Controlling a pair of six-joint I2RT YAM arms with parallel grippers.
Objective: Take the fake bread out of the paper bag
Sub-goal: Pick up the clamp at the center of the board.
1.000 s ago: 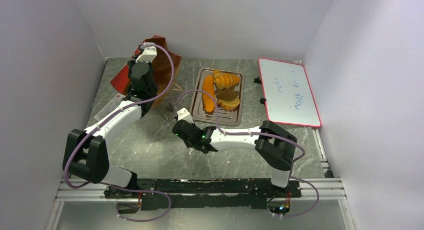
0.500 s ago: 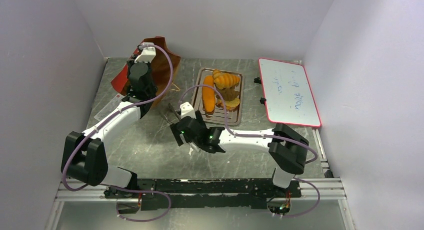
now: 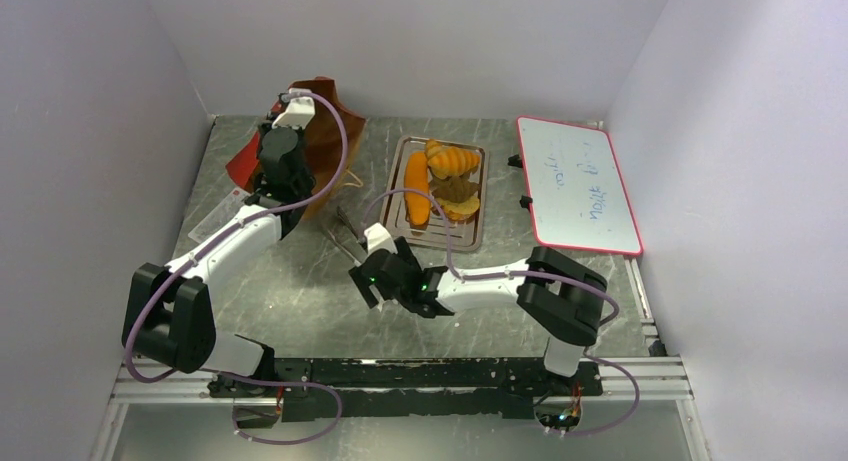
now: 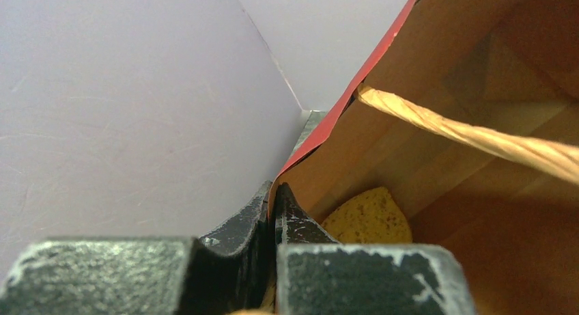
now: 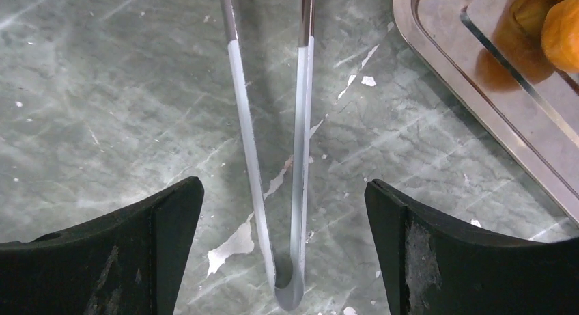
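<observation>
Both white arms of the metal tongs are between my right gripper's open fingers. Next I will lower my right gripper toward the table, over the arms of the tongs, and close it.
The paper bag [image 3: 330, 131] stands at the back left, rust-red outside and brown inside [image 4: 478, 62]. My left gripper [image 3: 283, 121] is shut on its rim [image 4: 274, 192], one finger inside and one outside. Deep in the bag lies a yellow piece of fake bread [image 4: 369, 216], under the tan cord handle [image 4: 478, 134]. More fake bread, an orange loaf [image 3: 417, 186] and a croissant [image 3: 452, 159], lies on the metal tray [image 3: 470, 236]. My right gripper [image 3: 382, 268] hangs open [image 5: 283, 192] over metal tongs [image 5: 300, 124] lying on the table, touching neither arm of them.
The tongs [image 3: 345, 231] lie between the bag and the tray, pointing away from me. The tray's corner [image 5: 478, 110] shows at the right wrist view's upper right. A red-framed whiteboard [image 3: 580, 186] lies at the back right. Walls close in on three sides.
My right gripper has opened wide and let go of the tongs, which now lie on the table; it drew back slightly toward the near edge. The left gripper keeps its hold on the bag.
</observation>
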